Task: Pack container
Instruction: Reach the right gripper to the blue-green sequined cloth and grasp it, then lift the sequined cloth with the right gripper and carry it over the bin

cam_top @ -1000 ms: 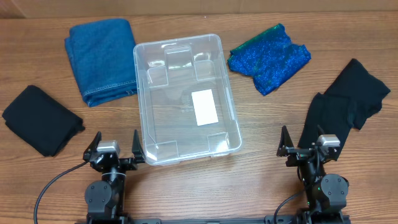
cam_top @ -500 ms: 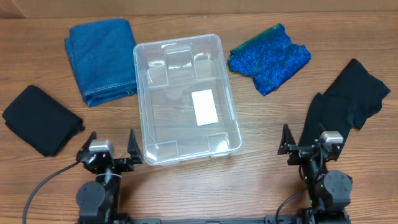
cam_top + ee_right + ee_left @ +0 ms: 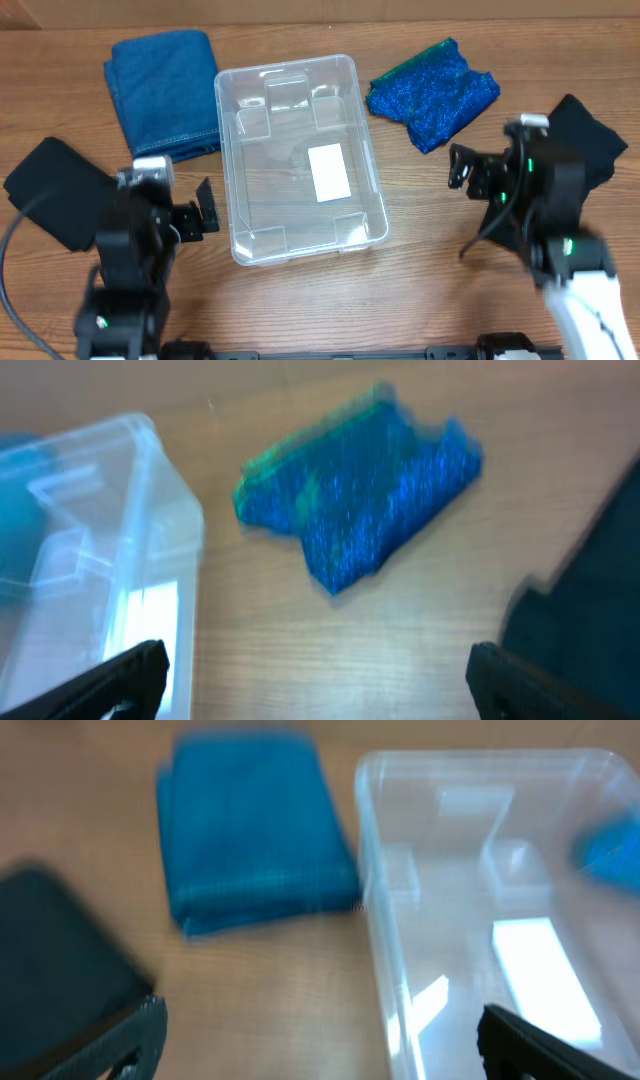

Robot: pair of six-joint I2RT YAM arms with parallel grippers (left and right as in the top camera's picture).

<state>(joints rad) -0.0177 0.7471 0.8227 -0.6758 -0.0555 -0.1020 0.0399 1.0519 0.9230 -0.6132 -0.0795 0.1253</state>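
Observation:
I next need to lower my right gripper outward onto the shiny blue-green cloth's near edge (image 3: 466,112) (image 3: 415,510), which is outward and below it, because the bare wood beside that edge leaves room for my fingers.
The clear container (image 3: 232,150) with a white label (image 3: 329,172) on its bottom stands empty at the table's middle; it also shows in the left wrist view (image 3: 372,900) and the right wrist view (image 3: 150,500). Folded blue denim (image 3: 160,95) (image 3: 250,840) lies left of it, a shiny blue-green cloth (image 3: 432,93) (image 3: 365,500) right of it. A black cloth (image 3: 55,190) (image 3: 50,960) lies far left, another black cloth (image 3: 570,140) far right. My left gripper (image 3: 170,208) (image 3: 320,1045) is open and empty beside the container's left wall. My right gripper (image 3: 480,170) (image 3: 320,680) is open and empty over bare wood.
The wooden table (image 3: 420,260) carries everything. The right black cloth (image 3: 590,590) lies close under my right arm. The left black cloth lies under my left arm.
Both arms have risen from the front edge and moved toward the table's middle. The left one now hangs by the container's left side, the right one between the shiny cloth and black cloth.

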